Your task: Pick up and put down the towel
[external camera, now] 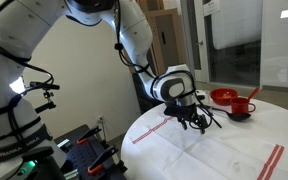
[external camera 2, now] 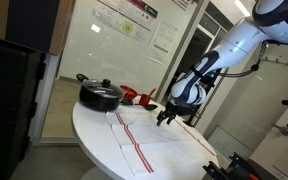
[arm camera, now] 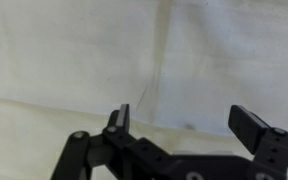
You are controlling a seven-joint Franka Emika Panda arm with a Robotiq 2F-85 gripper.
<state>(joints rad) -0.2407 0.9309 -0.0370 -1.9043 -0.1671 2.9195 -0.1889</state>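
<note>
I will lower my gripper onto the creased edge of the towel (external camera: 196, 137) (arm camera: 155, 115) below it next. Its open fingers are still above the cloth, with the crease between them.
A white towel with red stripes (external camera: 219, 148) lies spread flat on the round white table (external camera: 149, 125); it also shows in an exterior view (external camera 2: 144, 140) and fills the wrist view (arm camera: 134, 60). My gripper (external camera: 196, 122) hangs just above the towel's far edge, its fingers pointing down. In an exterior view (external camera 2: 168, 116) it is near the towel's far end. In the wrist view the gripper (arm camera: 184, 122) is open, with pale cloth between the two fingers and nothing held.
A red bowl (external camera: 224, 96) and a dark ladle with a red cup (external camera: 241, 108) stand at the table's back. A black pot with a lid (external camera 2: 100, 95) sits at one side. A glass wall stands behind the table.
</note>
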